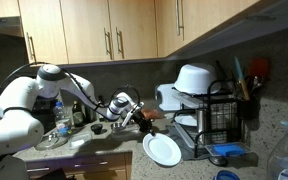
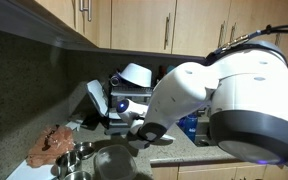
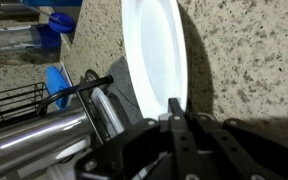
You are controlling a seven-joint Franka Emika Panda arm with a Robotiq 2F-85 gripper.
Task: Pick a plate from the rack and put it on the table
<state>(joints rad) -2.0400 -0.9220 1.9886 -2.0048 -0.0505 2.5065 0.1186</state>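
Observation:
My gripper lowers next so the white plate (image 1: 164, 149), still hanging tilted, settles flatter onto the speckled table beside the wire rack, then releases the plate's rim.
My gripper (image 3: 174, 112) is shut on the rim of the white plate (image 3: 152, 55), which the wrist view shows almost edge-on over the speckled table (image 3: 249, 50). In an exterior view the plate (image 1: 164, 149) hangs tilted just in front of the black wire rack (image 1: 220, 116), with the gripper (image 1: 147, 125) on its upper edge. From the opposite side the plate (image 2: 96, 99) appears past the arm, with the gripper (image 2: 111, 120) above it. Whether the plate touches the table is unclear.
A white bowl (image 1: 194, 78) and another white plate sit on the rack. A blue item (image 1: 224, 152) lies by its base, a plastic bottle (image 1: 286, 150) stands at the right. Metal bowls (image 2: 79, 157) and an orange-pink plastic bag (image 2: 52, 144) lie nearby.

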